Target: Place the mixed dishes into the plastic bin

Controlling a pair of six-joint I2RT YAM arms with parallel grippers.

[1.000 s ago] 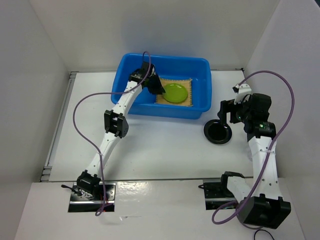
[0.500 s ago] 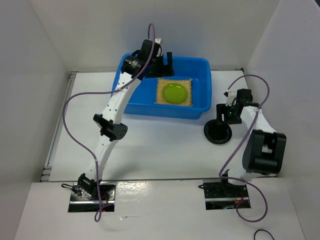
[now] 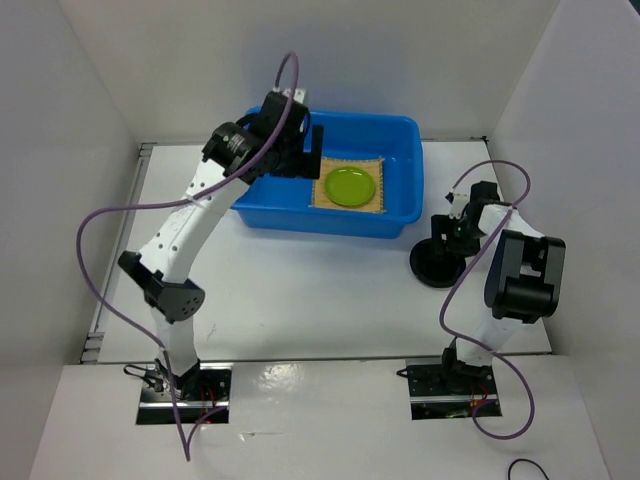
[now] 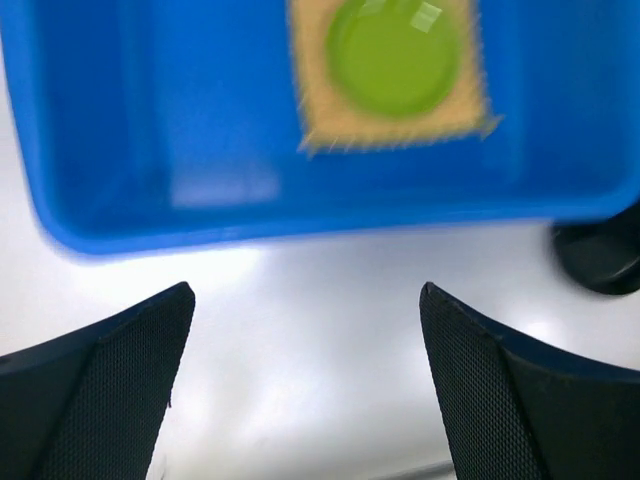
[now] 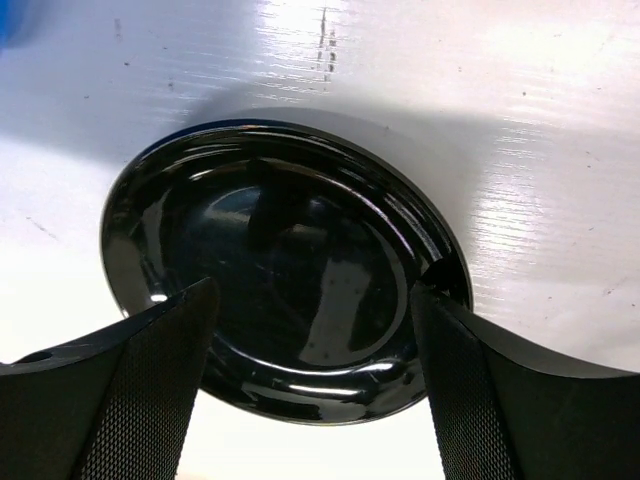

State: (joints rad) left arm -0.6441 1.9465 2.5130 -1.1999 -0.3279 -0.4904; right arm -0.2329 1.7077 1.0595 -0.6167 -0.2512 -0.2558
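Observation:
The dish (image 3: 437, 263) is wider than my fingers can span. My right gripper should next move to its right in the wrist view, so that its fingers are on both sides of the dish's rim away from the bin.
The plastic bin (image 3: 400, 200) (image 4: 200, 120) stands at the back of the table. In it lies the tan mat (image 3: 322, 200) (image 4: 400, 132) with the lime-green plate (image 3: 351, 186) (image 4: 395, 55) on top. My left gripper (image 3: 300, 150) (image 4: 305, 300) hangs open and empty above the bin's near-left wall. The black dish (image 3: 437, 263) (image 5: 290, 270) sits on the table to the right of the bin. My right gripper (image 3: 450, 235) (image 5: 315, 290) is low over it, open, with its fingers astride the dish's near part and the right fingertip (image 5: 432, 300) at the rim.
White walls close in the table on the left, the back and the right. Bare white table (image 3: 320, 290) lies between the bin and the arm bases. The left arm's purple cable (image 3: 100, 260) loops out over the table's left side.
The left gripper opened, left the green plate on the mat, then rose and drew back to the left. The right arm swung down over the black dish, which stayed put.

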